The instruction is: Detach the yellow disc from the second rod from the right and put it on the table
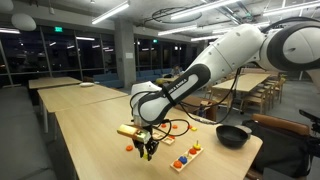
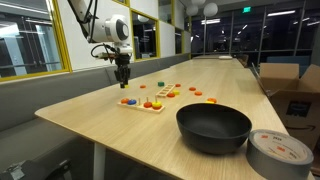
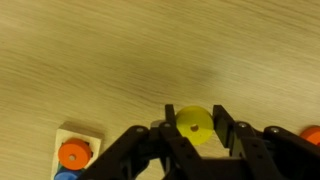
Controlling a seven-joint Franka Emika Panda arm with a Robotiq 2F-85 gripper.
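My gripper holds the yellow disc. It needs to bring the disc down toward the table beside the peg board.
In the wrist view the yellow disc sits between my two black fingers and fills the gap between them. My gripper is shut on it and holds it just above the light-wood table. In both exterior views the gripper hangs low over the table, beside the wooden peg board. The board's end, with an orange disc on it, shows at the lower left of the wrist view. The disc itself shows as a small yellow patch between my fingertips in both exterior views.
A black bowl stands near the table's end, with a grey tape roll beside it. Loose orange pieces and a green piece lie around the board. A cardboard box stands off the table.
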